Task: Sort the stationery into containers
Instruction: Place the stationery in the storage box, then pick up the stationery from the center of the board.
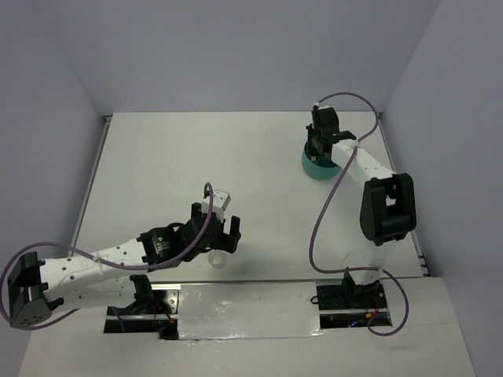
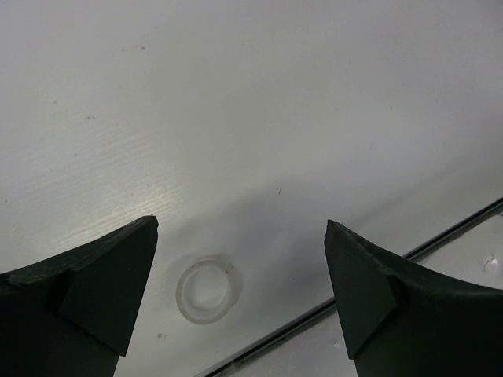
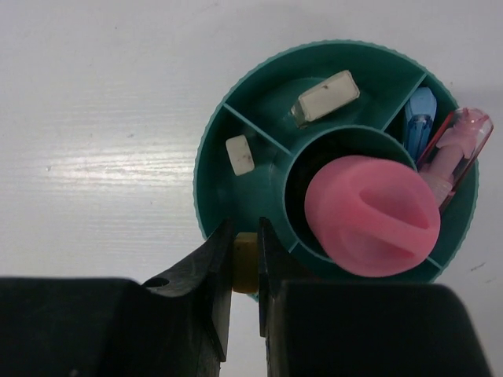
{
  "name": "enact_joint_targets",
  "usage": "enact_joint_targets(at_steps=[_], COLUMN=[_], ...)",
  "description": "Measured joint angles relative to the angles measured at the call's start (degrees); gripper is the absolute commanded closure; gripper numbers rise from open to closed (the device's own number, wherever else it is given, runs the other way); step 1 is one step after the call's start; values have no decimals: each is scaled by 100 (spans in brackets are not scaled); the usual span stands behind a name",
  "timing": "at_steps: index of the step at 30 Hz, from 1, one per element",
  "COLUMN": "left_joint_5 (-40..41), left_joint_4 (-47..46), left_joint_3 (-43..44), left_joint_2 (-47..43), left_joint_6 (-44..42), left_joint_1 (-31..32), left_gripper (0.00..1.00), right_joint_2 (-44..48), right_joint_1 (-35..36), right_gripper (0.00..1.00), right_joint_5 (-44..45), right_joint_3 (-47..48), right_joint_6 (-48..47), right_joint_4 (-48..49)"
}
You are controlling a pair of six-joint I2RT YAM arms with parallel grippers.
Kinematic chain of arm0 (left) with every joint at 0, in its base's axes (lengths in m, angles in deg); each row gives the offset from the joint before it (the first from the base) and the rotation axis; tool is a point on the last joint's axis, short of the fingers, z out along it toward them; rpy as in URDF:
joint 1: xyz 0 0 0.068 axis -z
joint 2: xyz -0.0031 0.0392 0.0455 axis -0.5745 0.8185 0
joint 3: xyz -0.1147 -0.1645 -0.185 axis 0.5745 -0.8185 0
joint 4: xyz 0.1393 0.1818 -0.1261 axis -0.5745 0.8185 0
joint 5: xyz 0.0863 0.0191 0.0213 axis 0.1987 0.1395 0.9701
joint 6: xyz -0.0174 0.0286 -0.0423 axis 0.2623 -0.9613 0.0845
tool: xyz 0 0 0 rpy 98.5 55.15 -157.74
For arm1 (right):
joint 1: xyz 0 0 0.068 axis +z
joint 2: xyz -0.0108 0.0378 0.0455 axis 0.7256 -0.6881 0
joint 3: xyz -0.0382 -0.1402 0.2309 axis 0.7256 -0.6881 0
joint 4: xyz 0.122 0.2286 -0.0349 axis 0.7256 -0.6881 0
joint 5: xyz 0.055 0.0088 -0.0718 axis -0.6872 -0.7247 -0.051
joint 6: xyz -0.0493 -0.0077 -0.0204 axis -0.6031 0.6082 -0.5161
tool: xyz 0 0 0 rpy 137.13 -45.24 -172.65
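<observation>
The clear ring [image 1: 218, 258] [image 2: 207, 289] comes between my left gripper's fingers next, as the gripper moves down and back toward the dark seam, turning to center the ring, now nearer one finger.
The teal organizer [image 3: 206, 157] fills the right wrist view; it also shows right of centre in the top view [image 1: 312, 166]. A pink tube [image 3: 371, 214] stands in its centre cup. Two white blocks [image 3: 324, 96] [image 3: 239, 155] lie in ring compartments, and a blue stick [image 3: 419, 118] and a pink stick [image 3: 460, 145] lie in another. My right gripper [image 3: 244, 236] is shut on a tan block [image 3: 244, 259] over the organizer's near rim. A clear ring [image 2: 207, 289] lies flat on the table. My left gripper [image 2: 241, 222] is open above it, with the ring nearer the left finger.
The table's near edge, a dark seam [image 2: 354, 290], runs just on my side of the ring. The left arm's cable [image 1: 206, 212] loops over its wrist. The right arm's purple cable [image 1: 330, 196] hangs near the organizer. Walls enclose the table on three sides.
</observation>
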Motion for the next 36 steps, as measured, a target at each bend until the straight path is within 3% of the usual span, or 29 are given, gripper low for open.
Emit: enact_joint_targets(at_steps=[4, 6, 16, 26, 30, 31, 36], left_joint_5=[-79, -103, -114, -74, 37, 42, 114], left_joint_4=[76, 105, 439, 802, 1189, 1305, 1711], left_joint_3=[-243, -330, -380, -420, -372, -326, -129], left_joint_2=[-79, -118, -275, -356, -201, -70, 863], left_joint_6=[116, 155, 546, 901, 1281, 1379, 2087], left_joint_1=[0, 0, 0, 0, 0, 0, 57], left_gripper=[1, 1, 1, 1, 1, 1, 1], right_joint_2=[-116, -118, 127, 531, 787, 960, 2135], right_joint_1=[-61, -72, -68, 31, 612, 820, 1668], right_gripper=[69, 63, 46, 47, 41, 23, 21], right_joint_5=[-42, -94, -461, -160, -114, -136, -442], right_joint_3=[127, 127, 125, 319, -24, -236, -1307], right_joint_6=[7, 17, 72, 168, 267, 337, 645], right_joint_4=[-2, -7, -101, -219, -254, -199, -184])
